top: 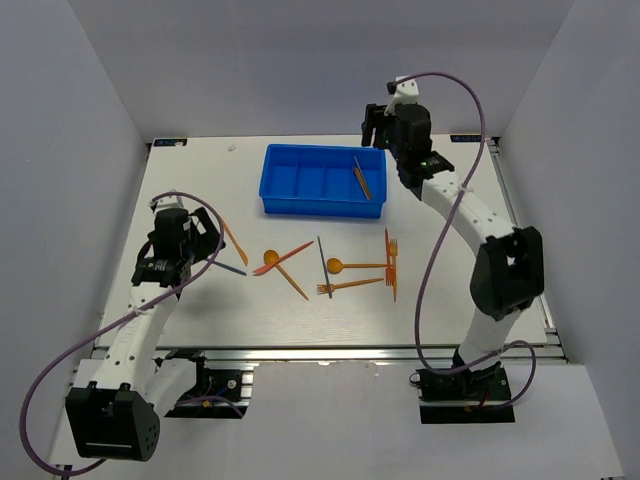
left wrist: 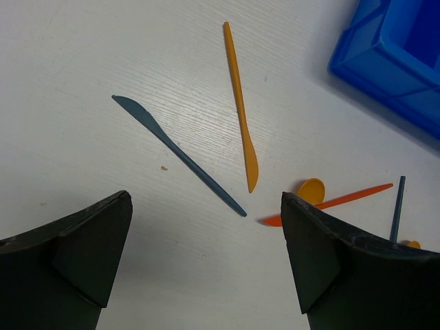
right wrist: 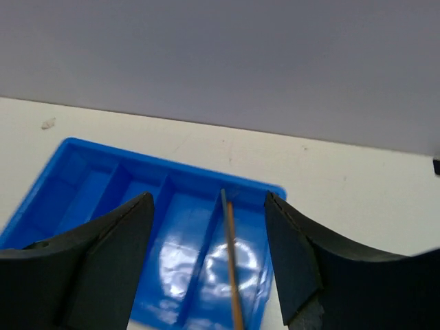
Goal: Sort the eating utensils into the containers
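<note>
The dark blue stick's middle [top: 324, 264] is below my right gripper and back past the tray [top: 322, 204], so my right gripper should next move its open fingers back over it and down.
The blue four-compartment tray [top: 322, 204] stands at the back middle. Its rightmost compartment holds an orange stick and a dark stick [top: 362, 178], which also show in the right wrist view [right wrist: 232, 261]. My right gripper [top: 380, 135] hovers open and empty over the tray's [right wrist: 172, 167] back right corner. My left gripper [top: 212, 240] is open and empty, low over the table, just short of a dark blue knife [left wrist: 180, 157] and an orange knife [left wrist: 240, 106]. More orange utensils lie mid-table: a spoon [top: 268, 262], another spoon [top: 345, 266], forks [top: 350, 286].
A red-orange utensil [left wrist: 330, 203] and a dark stick [top: 323, 265] lie among the loose pieces. An upright pair of orange forks [top: 390, 262] lies right of the centre. Grey walls close in the left, right and back. The tray's corner [left wrist: 399, 55] shows top right in the left wrist view.
</note>
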Controlling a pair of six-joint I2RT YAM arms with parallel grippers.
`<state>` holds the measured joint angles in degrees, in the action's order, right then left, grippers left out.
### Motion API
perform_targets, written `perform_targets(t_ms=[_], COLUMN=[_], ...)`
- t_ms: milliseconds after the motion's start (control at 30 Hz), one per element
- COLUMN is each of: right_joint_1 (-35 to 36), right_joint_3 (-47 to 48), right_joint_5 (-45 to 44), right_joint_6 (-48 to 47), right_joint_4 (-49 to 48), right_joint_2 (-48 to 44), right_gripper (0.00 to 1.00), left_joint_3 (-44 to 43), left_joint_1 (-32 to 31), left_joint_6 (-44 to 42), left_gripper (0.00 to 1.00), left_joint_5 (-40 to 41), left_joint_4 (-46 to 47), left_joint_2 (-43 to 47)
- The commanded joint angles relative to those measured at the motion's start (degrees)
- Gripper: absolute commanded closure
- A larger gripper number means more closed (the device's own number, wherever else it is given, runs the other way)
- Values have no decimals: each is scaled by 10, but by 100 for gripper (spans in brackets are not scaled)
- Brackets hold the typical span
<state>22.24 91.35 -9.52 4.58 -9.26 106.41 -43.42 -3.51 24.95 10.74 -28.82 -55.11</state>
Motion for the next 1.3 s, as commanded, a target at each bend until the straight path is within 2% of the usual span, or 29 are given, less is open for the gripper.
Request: perform_targets(t_ms=[0, 33, 67, 167, 200, 267, 433, 567, 667, 1133, 1267], right_joint_1=[96, 116, 137, 212, 228, 267, 295, 299, 299, 294, 287], right_joint_3=[-63, -77, -89, -128, -139, -158, -104, -79, -75, -41, -40], right_joint_5=[-117, -131, -141, -182, -188, -178, -160, -149, -126, -112, -93], right_joint_6=[72, 72, 107, 176, 190, 210, 230, 236, 235, 216, 213], right_joint_4=[164, 165, 218, 293, 298, 299, 354, 376, 376, 374, 368], right_joint_2=[-74, -83, -89, -102, -102, -91, -13, 27, 45, 117, 129], right_gripper=[30, 31, 33, 41, 50, 61, 61, 66, 71, 71, 76], left_joint_3=[3, 3, 2, 2, 2, 3, 4, 4, 4, 4, 4], left_joint_1=[-3, -2, -3, -2, -3, -3, -4, -4, -5, -8, -8], left_joint_6=[3, 4, 4, 8, 9, 10, 10, 9, 8, 6, 6], left_gripper=[2, 2, 2, 2, 2, 2, 2, 2, 2, 2, 2], left_joint_5=[12, 12, 18, 28, 32, 32, 32, 31, 28, 20, 21], left_joint_4=[-4, -4, -4, -9, -9, -9, -8, -8, -8, -6, -6], left_joint_2=[17, 17, 19, 24, 28, 33, 44, 44, 45, 42, 41])
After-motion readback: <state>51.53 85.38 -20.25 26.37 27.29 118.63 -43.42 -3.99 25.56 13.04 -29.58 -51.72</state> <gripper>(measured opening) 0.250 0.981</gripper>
